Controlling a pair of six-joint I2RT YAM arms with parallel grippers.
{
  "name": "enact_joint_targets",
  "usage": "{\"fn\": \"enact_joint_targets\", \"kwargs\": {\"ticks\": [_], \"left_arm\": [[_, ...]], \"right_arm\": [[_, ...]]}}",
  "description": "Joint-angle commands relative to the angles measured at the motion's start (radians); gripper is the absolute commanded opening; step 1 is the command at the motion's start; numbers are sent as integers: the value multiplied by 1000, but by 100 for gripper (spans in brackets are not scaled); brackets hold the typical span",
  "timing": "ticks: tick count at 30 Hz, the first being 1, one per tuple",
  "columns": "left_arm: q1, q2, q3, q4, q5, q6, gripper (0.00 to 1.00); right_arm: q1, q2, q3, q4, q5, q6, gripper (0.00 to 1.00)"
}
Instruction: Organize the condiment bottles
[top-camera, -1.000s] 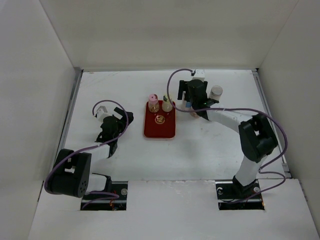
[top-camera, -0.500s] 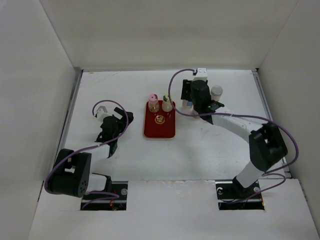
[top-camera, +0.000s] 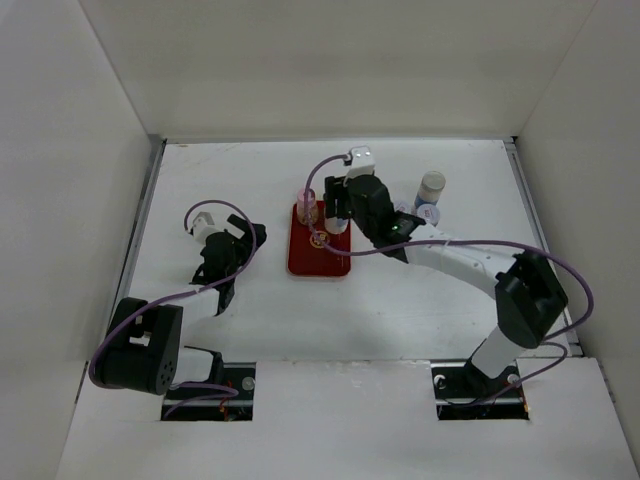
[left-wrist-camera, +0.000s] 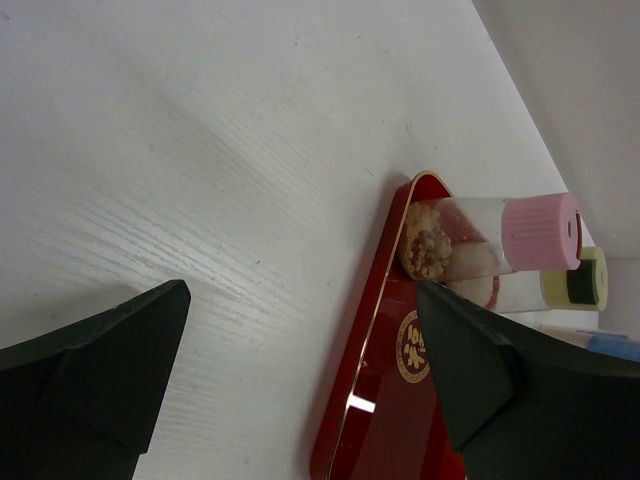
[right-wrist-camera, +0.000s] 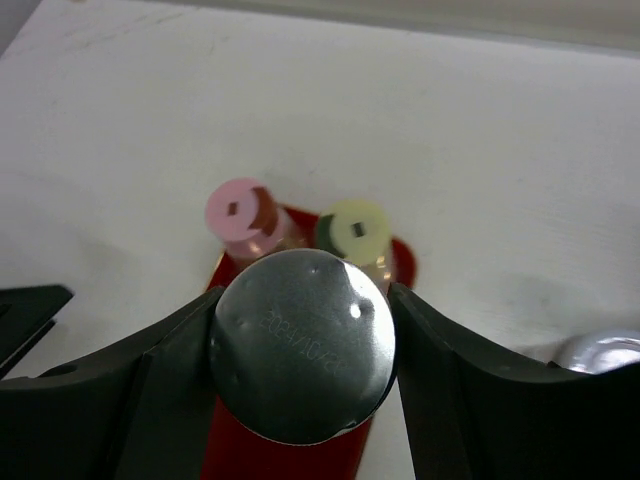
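Note:
The silver-lidded jar comes down with my right gripper onto the red tray (top-camera: 318, 255) next, in front of the pink-lidded and yellow-lidded jars, so it stands with them.
My right gripper (right-wrist-camera: 302, 335) is shut on a silver-lidded jar (right-wrist-camera: 302, 345) and holds it above the far end of the red tray (right-wrist-camera: 404, 262). Behind it on the tray stand a pink-lidded jar (right-wrist-camera: 237, 210) and a yellow-lidded jar (right-wrist-camera: 357, 228). In the top view the right gripper (top-camera: 338, 208) covers the held jar and the yellow-lidded one; the pink-lidded jar (top-camera: 306, 200) shows at the far left of the tray (top-camera: 318, 255). My left gripper (top-camera: 235, 240) is open and empty, left of the tray. Its view (left-wrist-camera: 300, 340) shows the tray (left-wrist-camera: 385, 400) and the pink-lidded jar (left-wrist-camera: 500, 235).
Three more jars stand on the table right of the tray. The right arm reaches across in front of them. White walls close in the table on three sides.
My right gripper has swung left from beside the jars on the right to above the tray, carrying the silver-lidded jar. The left arm has not moved.

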Motion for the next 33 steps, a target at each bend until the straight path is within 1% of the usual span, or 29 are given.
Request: {"fn": "enact_joint_targets", "kwargs": {"ticks": [1,5,10,19,21,25,27,30,33], "left_arm": [[10,-17,-9,47,3,-6,100],[13,-25,-11,47,9,-7,100],[21,-10,-11,47,25,-9,100],[13,-20,-9,47,11,-7,100],[16,-11,-8,47,11,-6,100],[13,-13,-8,47,15,-7,100],[14,-10,-6,47,11,-7,100],[18,-5,-8,47,25,-9,100],[13,-7,-5,47,12,-7,100]], "right_arm": [[67,62,125,96,-67,21,54],[88,171,200,116,-67,12,54],[99,254,253,138,-63,-16,54],[99,308,240,190,-34,-13,56],[99,313,233,196,-26,-11,60],[99,305,213,202,-2,-10,77],[99,288,202,201,-6,-8,83],[99,232,185,188,-14,-19,88],[99,120,138,164,-14,-20,91]]}}
